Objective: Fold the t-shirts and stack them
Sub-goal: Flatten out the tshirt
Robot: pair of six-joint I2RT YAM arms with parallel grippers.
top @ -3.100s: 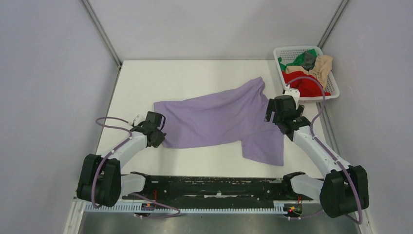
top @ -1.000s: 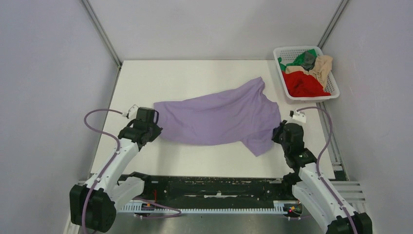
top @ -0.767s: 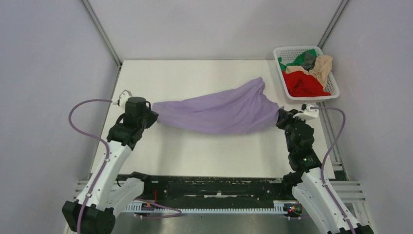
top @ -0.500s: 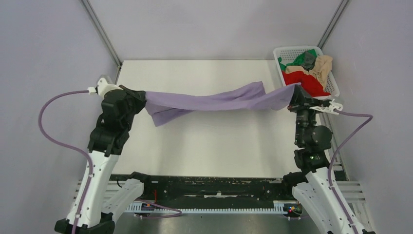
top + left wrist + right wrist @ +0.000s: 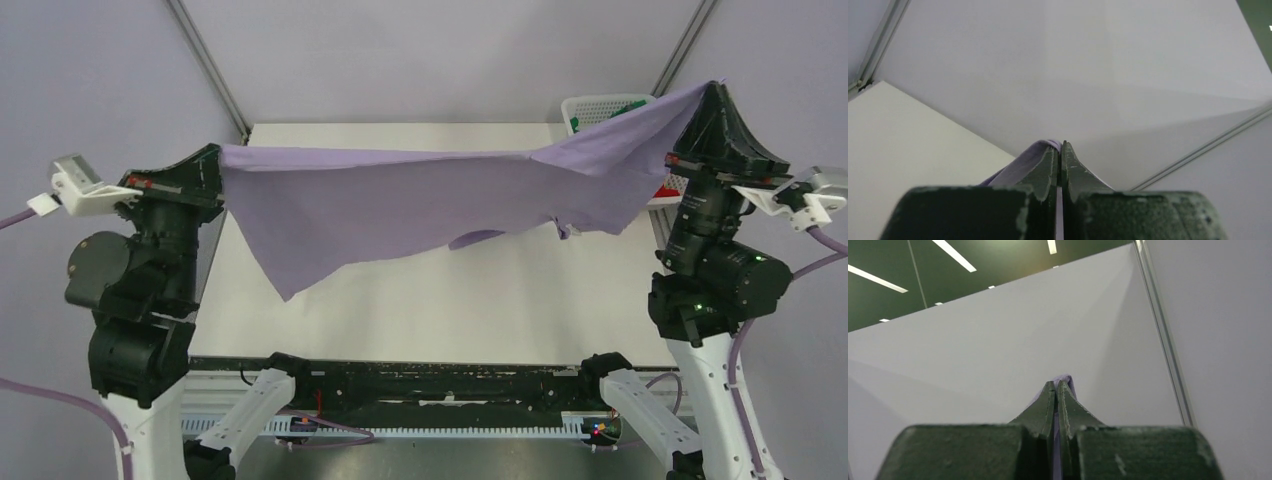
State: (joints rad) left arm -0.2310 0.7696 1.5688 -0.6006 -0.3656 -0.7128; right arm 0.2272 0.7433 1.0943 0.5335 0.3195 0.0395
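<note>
My left gripper lowers outward next, fingers tilting down, and releases the hanging t-shirt's corner on the table's far part, since that part lies below and outward.
A purple t-shirt (image 5: pixel 420 200) hangs stretched in the air between both arms, high above the white table (image 5: pixel 420 300), its lower edge drooping at the left. My left gripper (image 5: pixel 217 153) is shut on the shirt's left corner; a fold of purple cloth (image 5: pixel 1040 150) shows at its tips (image 5: pixel 1060 146). My right gripper (image 5: pixel 716 88) is shut on the right corner, raised in front of the basket, with purple cloth (image 5: pixel 1066 380) peeking above its closed tips (image 5: pixel 1056 384).
A white basket (image 5: pixel 600 104) with green and red clothes stands at the table's back right, mostly hidden behind the shirt and right arm. Grey walls close in the back and both sides. The arms' black base rail (image 5: pixel 430 380) runs along the near edge.
Both arms have risen sharply and spread apart, lifting the purple t-shirt off the table into a wide hanging sheet. The left gripper has stayed shut on its corner; the right one has closed on the other.
</note>
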